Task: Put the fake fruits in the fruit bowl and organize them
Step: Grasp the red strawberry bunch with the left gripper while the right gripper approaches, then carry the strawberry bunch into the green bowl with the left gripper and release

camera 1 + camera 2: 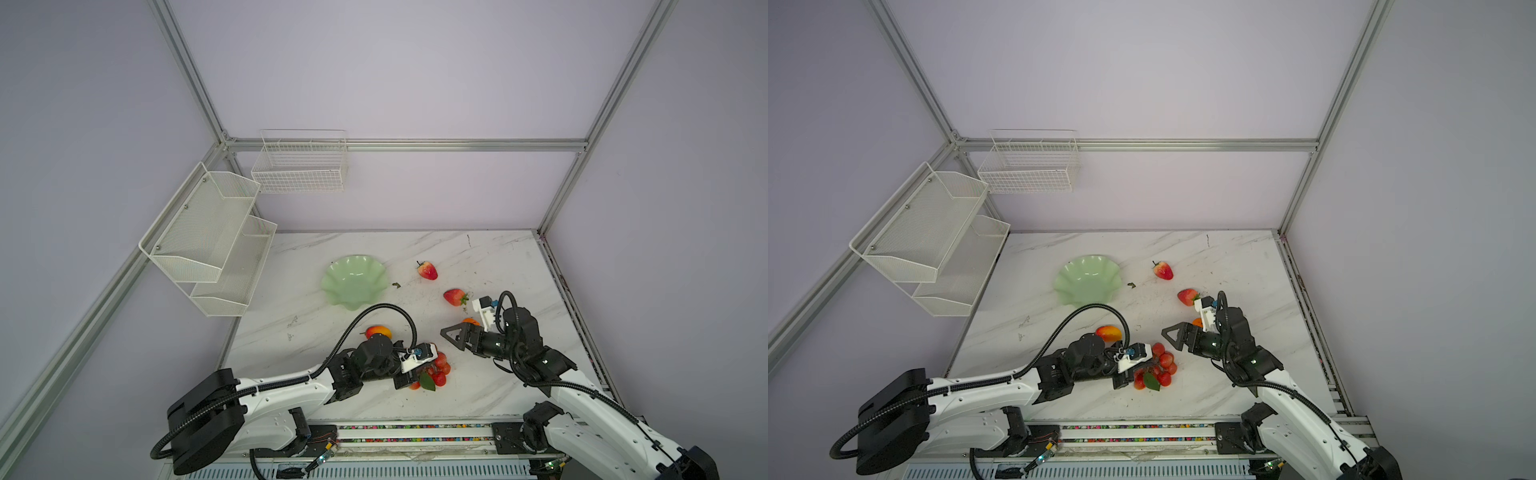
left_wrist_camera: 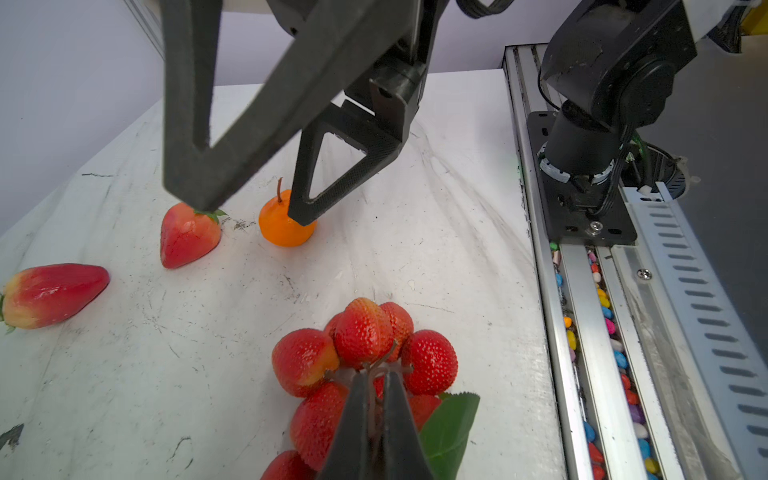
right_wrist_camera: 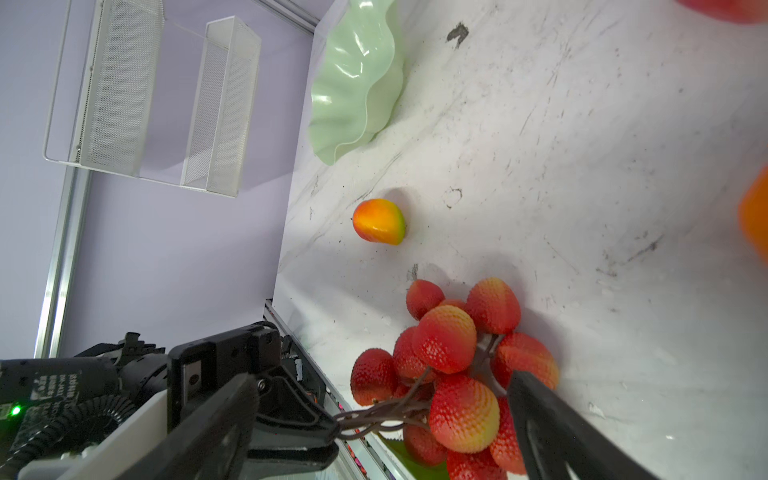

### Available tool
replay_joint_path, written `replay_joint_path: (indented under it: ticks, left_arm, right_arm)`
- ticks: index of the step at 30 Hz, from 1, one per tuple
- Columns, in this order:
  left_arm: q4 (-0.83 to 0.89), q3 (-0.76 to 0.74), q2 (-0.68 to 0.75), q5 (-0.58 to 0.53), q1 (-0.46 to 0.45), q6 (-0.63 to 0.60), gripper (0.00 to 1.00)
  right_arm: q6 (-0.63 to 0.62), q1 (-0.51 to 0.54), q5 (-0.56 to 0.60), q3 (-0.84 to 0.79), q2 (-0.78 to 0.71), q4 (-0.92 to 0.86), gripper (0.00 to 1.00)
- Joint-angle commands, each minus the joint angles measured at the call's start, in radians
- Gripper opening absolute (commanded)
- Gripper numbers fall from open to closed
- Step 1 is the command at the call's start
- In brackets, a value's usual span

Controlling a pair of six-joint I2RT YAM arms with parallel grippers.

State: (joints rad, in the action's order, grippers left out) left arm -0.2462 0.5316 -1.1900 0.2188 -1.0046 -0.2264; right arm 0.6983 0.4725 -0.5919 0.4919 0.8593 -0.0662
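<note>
My left gripper should next lift the stem, carry it outward past the mango to the empty fruit bowl (image 1: 355,280), lower the berries inside and let go.
My left gripper (image 2: 376,374) is shut on the brown stem of the bunch of red berries (image 2: 361,332), which lies with its green leaf near the table's front edge (image 1: 440,370). My right gripper (image 1: 453,338) hovers open just right of the bunch, empty, beside the orange mandarin (image 2: 278,228). Two strawberries (image 1: 428,271) (image 1: 455,297) lie further back on the right. The red-yellow mango (image 3: 379,221) rests behind my left wrist. The mint-green fruit bowl (image 1: 332,270) stands empty at the back left.
White mesh shelves (image 1: 208,237) hang on the left wall and a wire basket (image 1: 299,166) on the back wall. A metal rail holding coloured beads (image 1: 415,432) runs along the table's front. A small dark grey scrap (image 1: 396,285) lies beside the bowl.
</note>
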Motion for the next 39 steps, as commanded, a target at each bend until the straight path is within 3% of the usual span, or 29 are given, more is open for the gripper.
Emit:
replay_joint_path:
  ticks: [1, 10, 13, 21, 29, 39]
  left_arm:
    - [0.031, 0.179, 0.068, 0.046, 0.046, 0.007, 0.00]
    - [0.028, 0.304, 0.093, -0.160, 0.218, -0.019, 0.00]
    - [-0.021, 0.327, 0.075, -0.264, 0.278, -0.036, 0.00]
    - [-0.109, 0.376, -0.004, -0.473, 0.471, -0.003, 0.00]
    - [-0.129, 0.411, -0.135, -0.382, 0.656, 0.142, 0.00]
    - [-0.119, 0.430, -0.283, -0.338, 0.681, 0.212, 0.00]
  right_arm:
    - [-0.054, 0.005, 0.031, 0.090, 0.057, 0.059, 0.97]
    - [-0.121, 0.005, 0.006, 0.291, 0.211, 0.187, 0.97]
    - [-0.151, 0.005, -0.066, 0.357, 0.293, 0.200, 0.97]
    - [-0.140, 0.020, -0.129, 0.339, 0.355, 0.291, 0.97]
    - [-0.122, 0.045, -0.124, 0.304, 0.378, 0.341, 0.97]
    - [-0.149, 0.055, -0.110, 0.309, 0.386, 0.306, 0.97]
